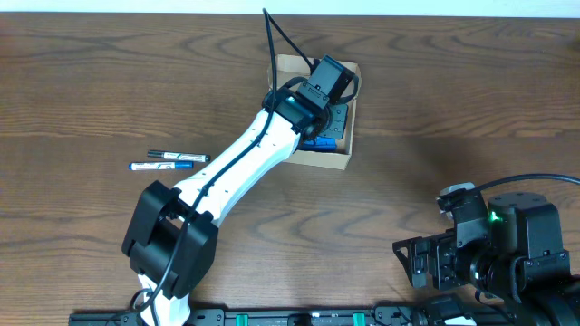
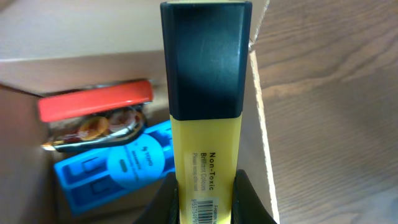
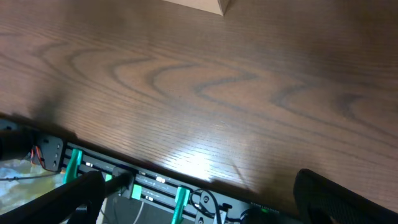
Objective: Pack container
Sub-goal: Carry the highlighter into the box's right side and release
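Note:
I will lower my left gripper into the container and move it toward the container's side next to the highlighter.
The tan cardboard container stands open at the table's back centre. My left gripper hovers over its inside. In the left wrist view the left gripper is shut on a yellow highlighter with a black cap, which points down along the container's right wall. Inside lie a blue whiteboard duster and a red-topped item. Two pens lie on the table to the left of the container. My right gripper rests open at the front right, holding nothing.
The left arm stretches diagonally from its base at the front left to the container. In the right wrist view a corner of the container shows at the top, and the table's front rail with green clamps runs below.

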